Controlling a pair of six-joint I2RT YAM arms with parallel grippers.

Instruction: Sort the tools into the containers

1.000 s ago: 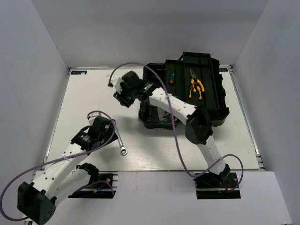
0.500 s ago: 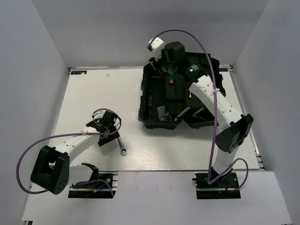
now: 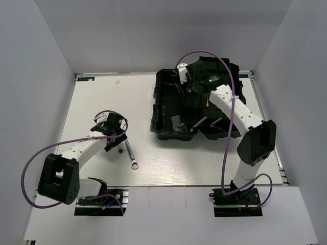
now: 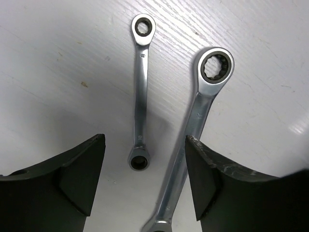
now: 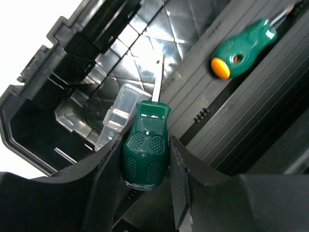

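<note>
A second green screwdriver already lies in the ribbed tray [image 3: 200,110] [image 5: 199,91]. My right gripper should next lower its screwdriver in there and let go of it beside that one.
Two silver wrenches lie side by side on the white table: a short wrench [image 4: 141,92] and a longer wrench [image 4: 195,123], whose ring end also shows in the top view [image 3: 132,155]. My left gripper [image 4: 145,181] hovers over them, open, its fingers on either side of the short wrench only, the right one over the longer wrench's shaft, and touching neither. My right gripper [image 5: 145,159] is shut on a stubby green-handled screwdriver [image 5: 146,142], blade pointing away, above the open black toolbox [image 3: 162,87]. A second green screwdriver [image 5: 241,48] with an orange end lies in a ribbed tray of the box.
A clear-lidded organiser pocket [image 5: 118,113] sits just beyond the held screwdriver. A sliver of yellow pliers handle [image 3: 206,100] shows under the right arm. The toolbox fills the back right of the table; grey walls enclose the table [image 3: 92,102].
The right arm swung from left of the toolbox to above it, carrying the screwdriver. The left gripper moved down over the wrenches and its jaws widened.
</note>
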